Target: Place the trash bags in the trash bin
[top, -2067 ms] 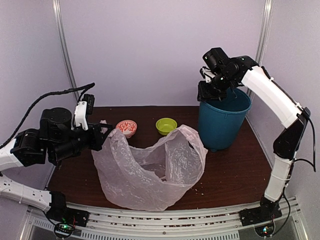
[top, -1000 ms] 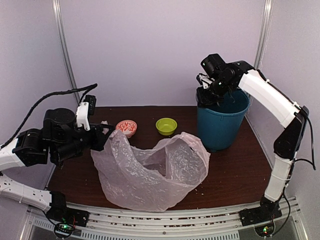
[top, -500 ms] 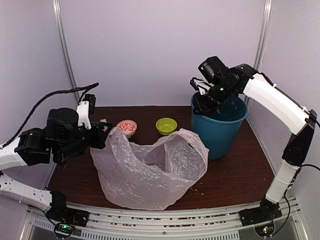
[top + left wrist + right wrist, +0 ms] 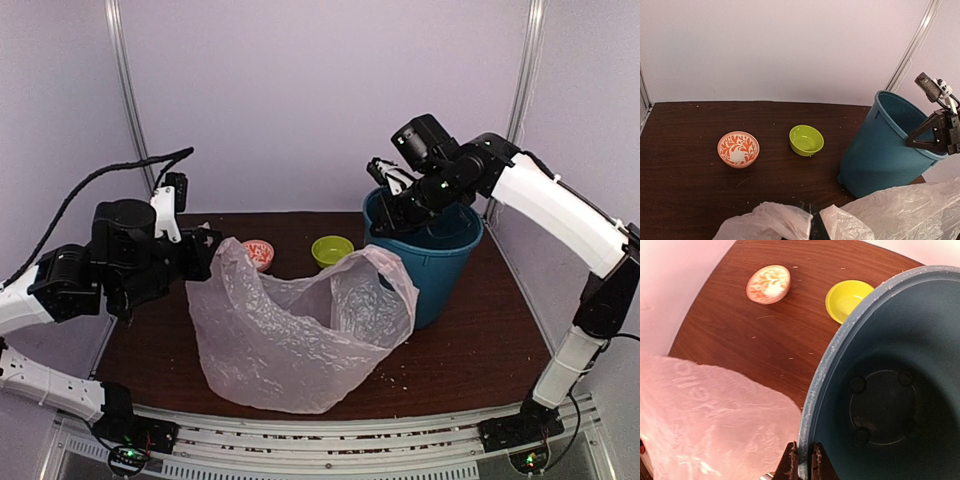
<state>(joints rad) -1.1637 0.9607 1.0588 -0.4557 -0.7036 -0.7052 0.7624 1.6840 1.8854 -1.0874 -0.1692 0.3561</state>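
The tabletop before the green bowl (image 4: 794,362) lies to the left of my right gripper in the top view, so it will go there next and release the trash bin's rim.
The pale-pink translucent trash bag (image 4: 300,335) billows across the middle of the table. My left gripper (image 4: 205,255) is shut on its upper left edge and holds it up; in the left wrist view the bag (image 4: 785,225) bunches round my gripper (image 4: 816,231). The teal-blue trash bin (image 4: 440,260) stands at the back right, tilted to the left, its left side behind the bag. My right gripper (image 4: 392,205) is shut on the bin's left rim; in the right wrist view the rim (image 4: 822,390) sits between my fingers (image 4: 791,460), and the bin's inside is empty.
A small lime-green bowl (image 4: 331,250) and an orange-patterned bowl (image 4: 259,253) sit on the table behind the bag. Both also show in the left wrist view, green bowl (image 4: 806,140) and patterned bowl (image 4: 738,149). Crumbs dot the dark table (image 4: 470,350). Walls enclose the back and sides.
My right gripper has pulled the bin's rim to the left, tipping and shifting the bin toward the bag. My left gripper has risen slightly, lifting the bag's left edge.
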